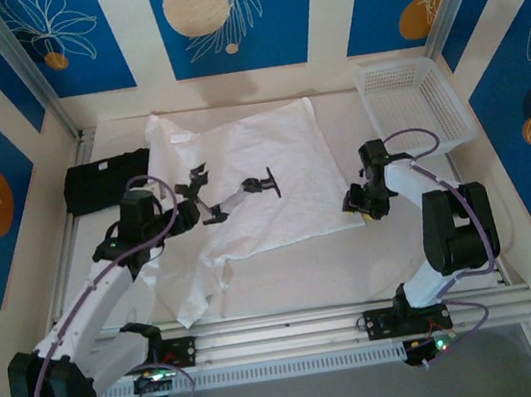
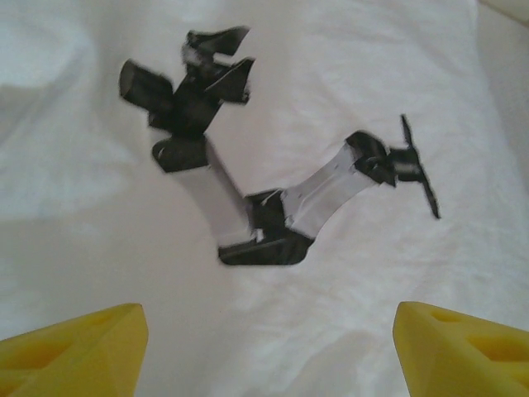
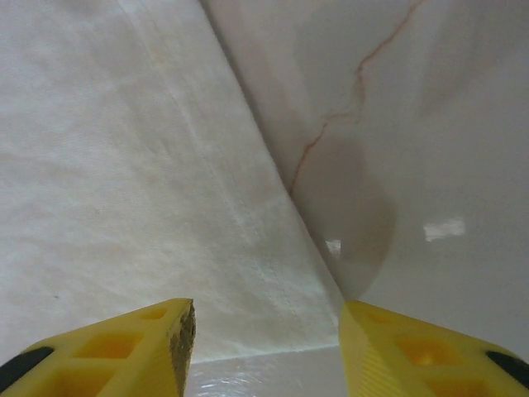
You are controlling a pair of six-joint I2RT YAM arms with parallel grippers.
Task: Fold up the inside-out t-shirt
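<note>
The open fingers of my right gripper are already on both sides of the hem corner [image 1: 359, 224] [image 3: 310, 324], which lies flat just below it. I need to lower my right gripper onto that bit of cloth next.
The t-shirt [image 1: 263, 175] lies spread on the white table, wrinkled at its near left end. It carries a black and grey print [image 1: 236, 194] of a robot arm. My left gripper [image 1: 179, 219] hovers over the shirt's left part, just short of the print [image 2: 256, 198]. Its yellow fingers [image 2: 74, 347] stand wide open over bare cloth [image 2: 331, 281]. My right gripper [image 1: 358, 202] is at the shirt's near right corner. It is open [image 3: 266, 347], with the hem corner [image 3: 331, 285] lying between and ahead of the fingers [image 3: 124, 351] and nothing gripped.
A folded black garment [image 1: 103, 180] lies at the table's left edge beside the left arm. A white plastic basket [image 1: 413, 98] stands at the back right. Bare marbled tabletop [image 3: 446, 124] lies right of the shirt. Aluminium rails [image 1: 339, 325] run along the near edge.
</note>
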